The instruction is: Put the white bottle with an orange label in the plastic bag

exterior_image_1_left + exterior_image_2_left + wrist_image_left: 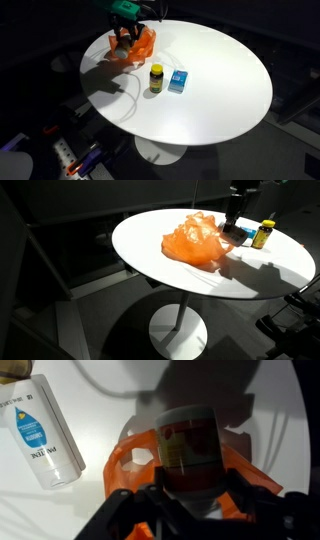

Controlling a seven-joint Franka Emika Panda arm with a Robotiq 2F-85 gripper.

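The bottle still hangs at the bag's edge. It goes outward and down into the bag's opening next, where my gripper releases the bottle with the orange label (190, 445).
The white bottle with an orange label (190, 445) is held between my gripper's fingers (198, 490), right over the crumpled orange plastic bag (125, 465). In both exterior views the gripper (125, 36) (234, 222) hangs low at the bag (137, 47) (195, 238), at its right edge in exterior view 2, and the bottle itself is plainly seen at the fingers there. The bottle is not inside the bag's opening.
On the round white table (220, 100) (150, 255) stand a small dark jar with a yellow lid (156, 78) (264, 233) and a white bottle with a blue label (178, 82) (40, 435), lying flat beside the bag.
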